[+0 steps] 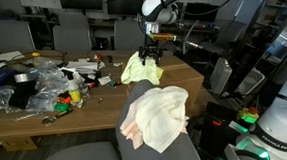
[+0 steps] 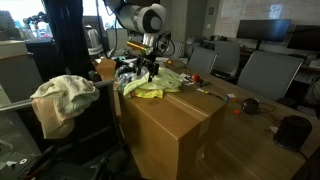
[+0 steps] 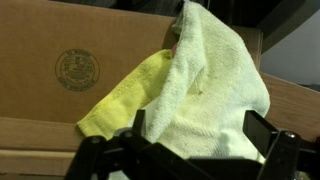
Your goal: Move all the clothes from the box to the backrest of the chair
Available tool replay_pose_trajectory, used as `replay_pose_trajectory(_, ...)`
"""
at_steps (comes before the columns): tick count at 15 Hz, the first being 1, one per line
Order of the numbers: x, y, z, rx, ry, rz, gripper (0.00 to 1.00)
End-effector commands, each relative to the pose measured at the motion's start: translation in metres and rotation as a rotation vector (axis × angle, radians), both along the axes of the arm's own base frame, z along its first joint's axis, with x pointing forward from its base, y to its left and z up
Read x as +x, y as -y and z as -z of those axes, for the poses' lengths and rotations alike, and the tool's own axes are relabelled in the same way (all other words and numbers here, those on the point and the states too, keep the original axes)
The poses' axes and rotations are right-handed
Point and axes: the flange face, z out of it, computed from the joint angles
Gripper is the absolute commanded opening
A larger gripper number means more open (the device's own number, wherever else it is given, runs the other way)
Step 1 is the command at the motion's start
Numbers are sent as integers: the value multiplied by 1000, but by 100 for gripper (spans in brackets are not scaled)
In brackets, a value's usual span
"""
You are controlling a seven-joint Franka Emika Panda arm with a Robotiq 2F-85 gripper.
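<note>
Next, my gripper moves down a little onto the bunched middle of the pale towel (image 1: 146, 64) (image 3: 203, 138) and closes, since its open fingers already stand on either side.
A yellow-green towel (image 1: 139, 72) lies bunched on top of the cardboard box (image 2: 170, 125). It also shows in the other exterior view (image 2: 150, 86). My gripper (image 1: 151, 53) is right over it. In the wrist view its two fingers (image 3: 200, 135) stand wide apart on either side of the pale towel (image 3: 205, 75), which fills the gap between them. The box wall with a round stamp (image 3: 75, 70) is behind. The chair (image 1: 169, 152) carries cream and pink cloths (image 1: 156, 116) draped over its backrest, also seen in the other exterior view (image 2: 62, 98).
A wooden table (image 1: 41, 124) holds clutter: plastic bags, tape and small coloured items (image 1: 38, 89). Office chairs (image 2: 262, 72) stand around. A dark post (image 2: 70, 40) rises beside the draped chair. Robot hardware with green lights (image 1: 270, 138) is at one side.
</note>
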Motion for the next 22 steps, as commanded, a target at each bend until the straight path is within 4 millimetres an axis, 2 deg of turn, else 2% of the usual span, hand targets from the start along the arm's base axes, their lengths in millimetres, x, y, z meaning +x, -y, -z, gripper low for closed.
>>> replay_pose_trajectory(1,7,13,8,-26,29,34,100)
replay_pose_trajectory(10,6,36,22,-59,36,85,100)
replay_pose_trajectory(11,6,38,22,-60,37,90,92)
replay_pose_trajectory(12,5,39,22,-60,36,93,72)
replay_pose_trajectory(19,1,40,17,-68,34,125,19)
replay_pose_trajectory(20,0,39,13,-74,37,130,11)
replay_pose_trajectory(22,-3,37,-2,-73,59,141,0)
